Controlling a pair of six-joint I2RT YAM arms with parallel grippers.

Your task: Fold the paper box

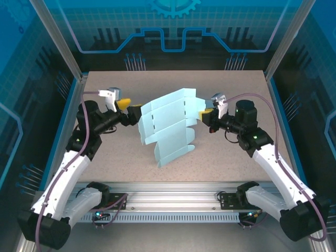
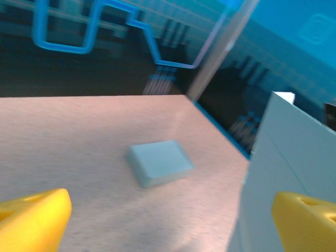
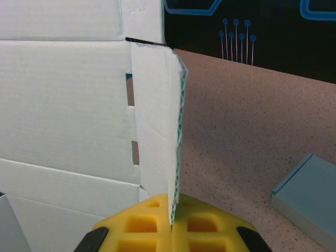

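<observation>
My open left gripper turns and moves in over the sheet's far long edge (image 1: 143,116) (image 2: 281,152) next.
The paper box (image 1: 168,123) is a pale blue creased cardboard sheet, standing partly folded on edge at the table's centre. My right gripper (image 1: 205,114) is shut on its right flap. In the right wrist view the flap's thin edge (image 3: 176,136) runs down between the closed yellow fingers (image 3: 139,226) of that gripper (image 3: 172,215). My left gripper (image 1: 131,109) is at the sheet's left edge and stands open. In the left wrist view its yellow fingertips (image 2: 31,220) are wide apart around the gripper's centre (image 2: 170,220). A box panel (image 2: 286,152) rises beside the right finger, ungripped.
A small flat pale blue block (image 2: 160,163) lies on the speckled tabletop (image 1: 110,157); it also lies at the lower right in the right wrist view (image 3: 307,197). Aluminium frame posts (image 1: 60,44) and blue walls enclose the table.
</observation>
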